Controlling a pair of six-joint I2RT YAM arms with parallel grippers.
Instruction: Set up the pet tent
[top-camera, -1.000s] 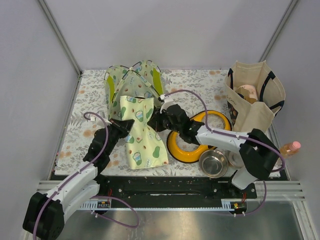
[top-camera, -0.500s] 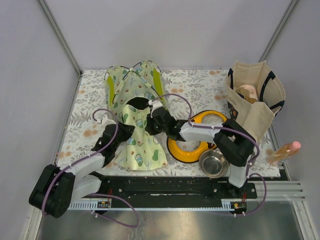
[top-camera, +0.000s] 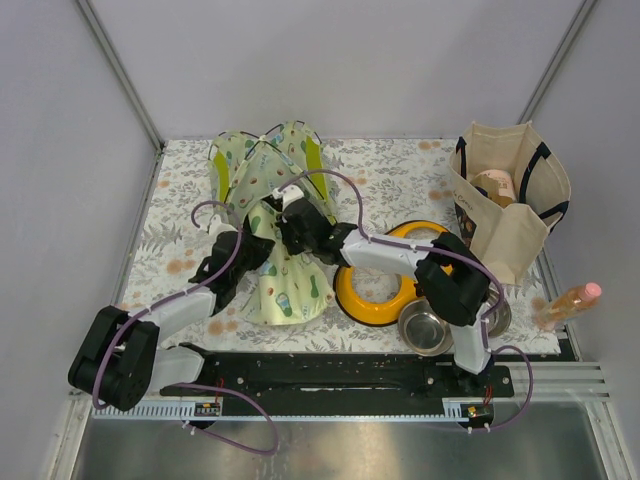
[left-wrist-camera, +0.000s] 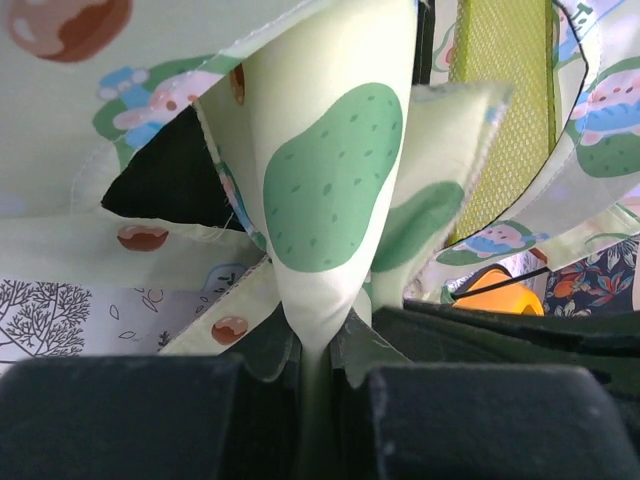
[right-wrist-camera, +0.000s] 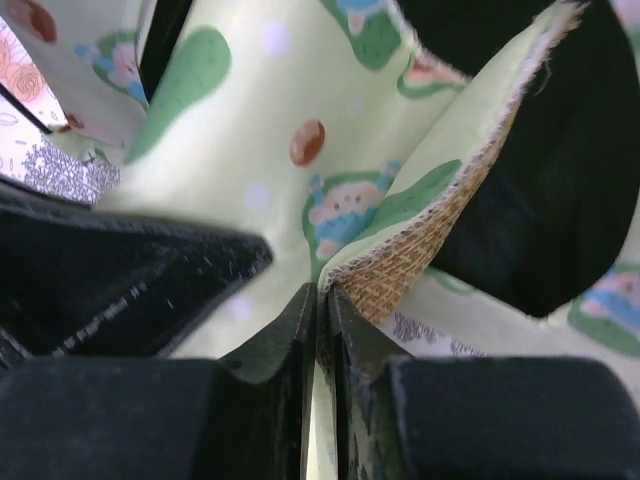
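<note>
Next, my left gripper needs to push the mat's pinched fold outward toward the tent's opening (top-camera: 266, 205) and release it there, since that opening lies outward of my gripper.
The pet tent (top-camera: 265, 160) stands at the back left, pale green avocado print with lime panels and black poles. A matching avocado-print mat (top-camera: 290, 285) lies in front of it, its far edge lifted against the tent's mouth. My left gripper (top-camera: 255, 250) is shut on the mat's left far corner; in the left wrist view the fabric (left-wrist-camera: 330, 180) is pinched between the jaws (left-wrist-camera: 320, 350), with the tent's lime mesh panel (left-wrist-camera: 500, 100) beyond. My right gripper (top-camera: 290, 225) is shut on the mat's right far corner (right-wrist-camera: 270, 170), jaws (right-wrist-camera: 322, 300) closed on its woven-backed edge (right-wrist-camera: 400, 275).
An orange ring feeder (top-camera: 375, 295) lies right of the mat, with a steel bowl (top-camera: 427, 328) in front of it. A cream tote bag (top-camera: 510, 195) stands at the back right. A bottle (top-camera: 570, 300) lies at the right edge.
Both grippers have brought the mat's far edge down at the tent's mouth. The mat's near part has dragged along and narrowed.
</note>
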